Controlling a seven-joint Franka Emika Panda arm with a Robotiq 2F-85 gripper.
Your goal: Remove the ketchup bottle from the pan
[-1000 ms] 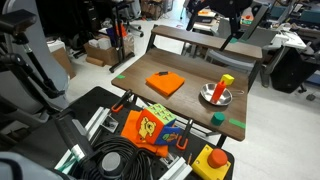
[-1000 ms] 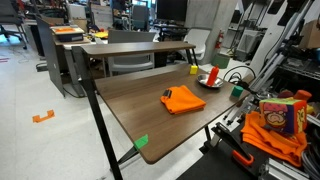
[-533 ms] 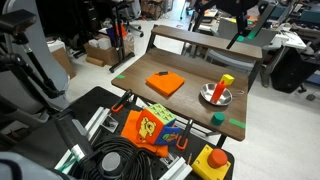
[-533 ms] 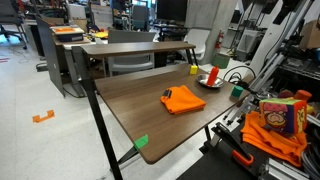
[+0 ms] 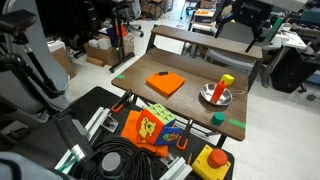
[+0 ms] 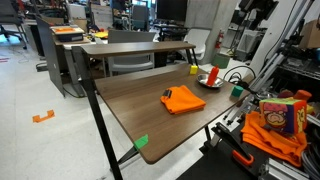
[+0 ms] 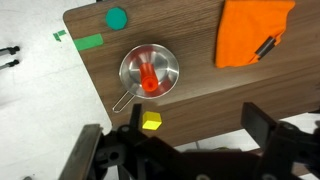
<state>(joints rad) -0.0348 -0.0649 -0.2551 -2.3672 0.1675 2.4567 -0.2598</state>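
Observation:
My gripper lowers over the pan onto the ketchup bottle's top end (image 5: 221, 84) (image 7: 150, 86) next, since it stands far below the fingers and to their left in the wrist view.
The ketchup bottle (image 7: 148, 78), small and red, stands upright in the shiny silver pan (image 7: 166, 58) near the table's edge. Both also show in both exterior views: bottle (image 5: 220, 89) in pan (image 5: 208, 97), bottle (image 6: 212, 74) in pan (image 6: 204, 82). My gripper (image 7: 190, 135) hangs high above the table, open and empty, with its dark fingers at the bottom of the wrist view. It is far from the bottle. In both exterior views it is at the top edge (image 5: 243, 18) (image 6: 250, 10).
A small yellow cube (image 7: 151, 122) lies just beside the pan. A flat orange square (image 7: 255, 30) lies mid-table. A green round object (image 7: 118, 17) and a strip of green tape (image 7: 85, 42) are near the table corner. Cables, boxes and an orange bag (image 5: 150, 128) lie beside the table.
The gripper has shifted sideways high above the table. The bottle, pan and other objects have not moved.

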